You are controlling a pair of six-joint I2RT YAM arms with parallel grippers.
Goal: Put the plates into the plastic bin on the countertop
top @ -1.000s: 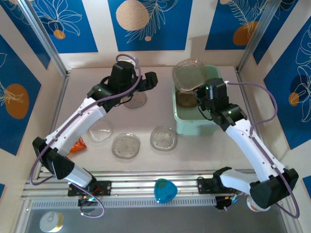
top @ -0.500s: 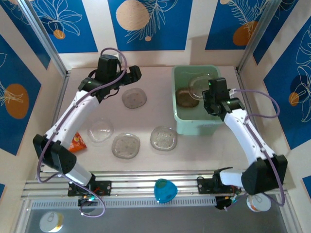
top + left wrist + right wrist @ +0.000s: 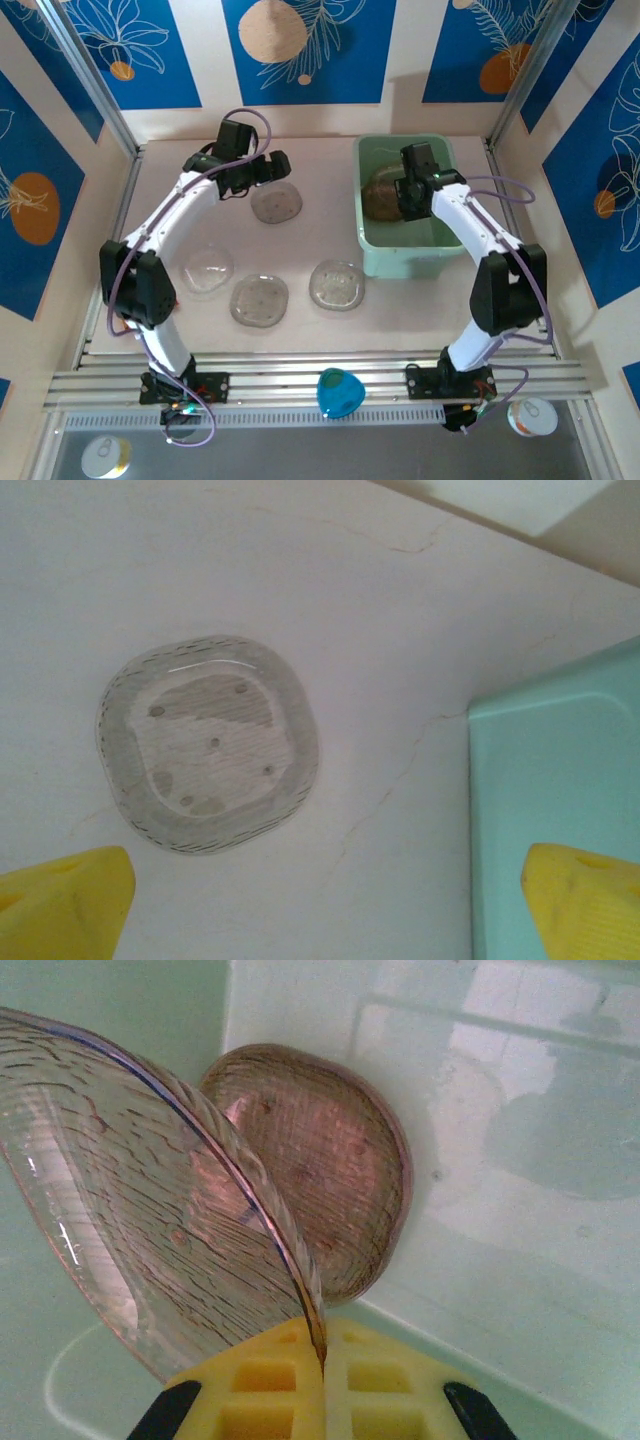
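My right gripper is above the brownish plate, so next I need to lower it deeper into the bin (image 3: pixel 402 262) and let go of the clear pinkish plate's rim over the brownish plate.
The mint-green plastic bin (image 3: pixel 402 262) stands at the right of the countertop (image 3: pixel 310 240). My right gripper (image 3: pixel 398 195) is down inside it, shut on the rim of a clear pinkish plate (image 3: pixel 150 1220); its jaws (image 3: pixel 322 1360) pinch the edge. A brownish plate (image 3: pixel 330 1175) leans in the bin's corner behind it. My left gripper (image 3: pixel 265 172) hangs open just above a grey plate (image 3: pixel 276 203), with its yellow fingertips (image 3: pixel 60 900) wide apart and that plate (image 3: pixel 208 742) left of centre below them. Three more clear plates (image 3: pixel 259 299) lie nearer the front.
The bin's corner (image 3: pixel 560 780) lies to the right of my left gripper. Metal rails (image 3: pixel 300 375) run along the near edge with a blue object (image 3: pixel 338 392) on them. Blue-patterned walls close in the back and sides.
My left gripper came down from near the back middle to hover over the grey plate. My right gripper carried its plate from above the bin down inside it.
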